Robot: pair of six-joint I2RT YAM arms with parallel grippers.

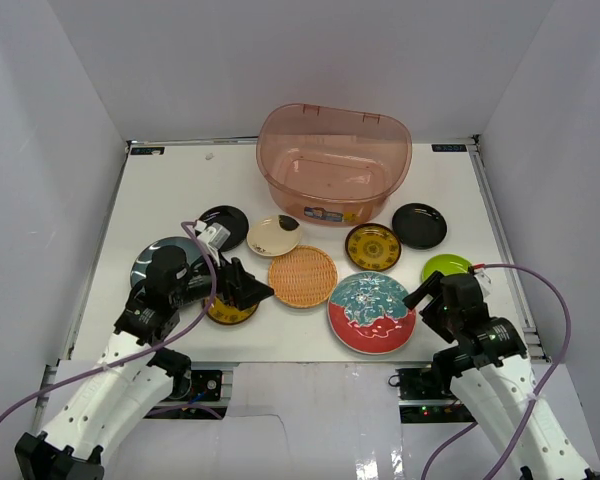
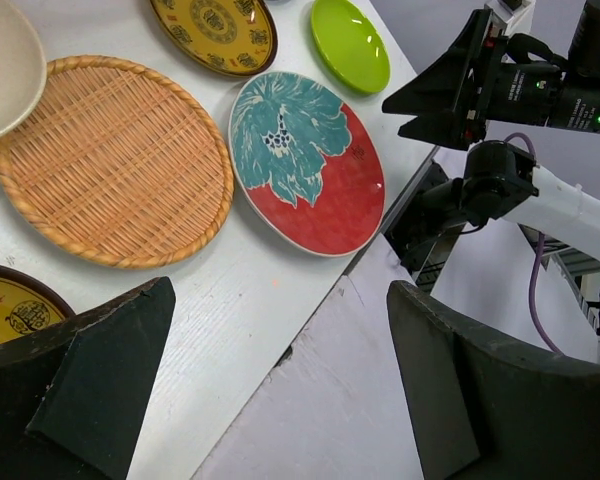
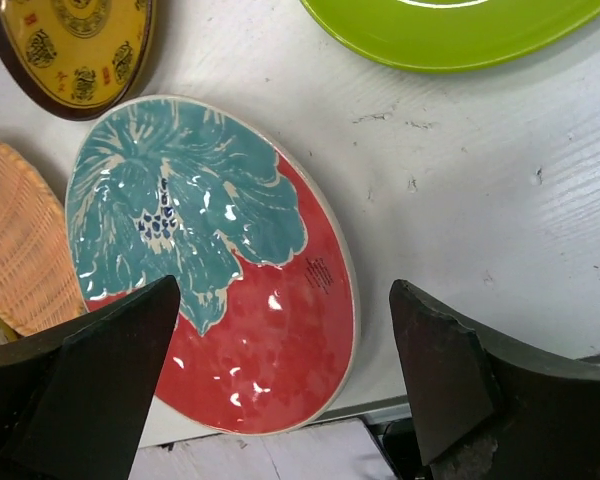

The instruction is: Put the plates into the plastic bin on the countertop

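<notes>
My right gripper needs to move down and left in the top view next, onto the red-and-teal plate's red rim [image 1: 412,326] [image 3: 352,325], because the bare countertop beside that rim leaves room for a finger.
The pinkish plastic bin [image 1: 335,165] stands empty at the back of the white countertop [image 1: 180,180]. In front of it lie two black plates [image 1: 223,222] [image 1: 419,225], a cream plate [image 1: 274,236], a wicker plate [image 1: 303,276], a yellow-patterned brown plate [image 1: 372,246], a lime green plate [image 1: 446,268], a red-and-teal plate [image 1: 372,312] and a grey-blue plate [image 1: 160,258]. My left gripper [image 1: 250,290] [image 2: 280,390] is open and empty over a second yellow-patterned plate [image 1: 230,312], beside the wicker plate [image 2: 110,160]. My right gripper [image 1: 420,297] [image 3: 285,370] is open and empty above the right edge of the red-and-teal plate [image 3: 220,270].
White walls enclose the countertop on three sides. The red-and-teal plate [image 2: 305,160] lies close to the front edge. The lime green plate [image 3: 450,30] is just beyond my right gripper. A purple cable [image 1: 540,290] loops beside the right arm.
</notes>
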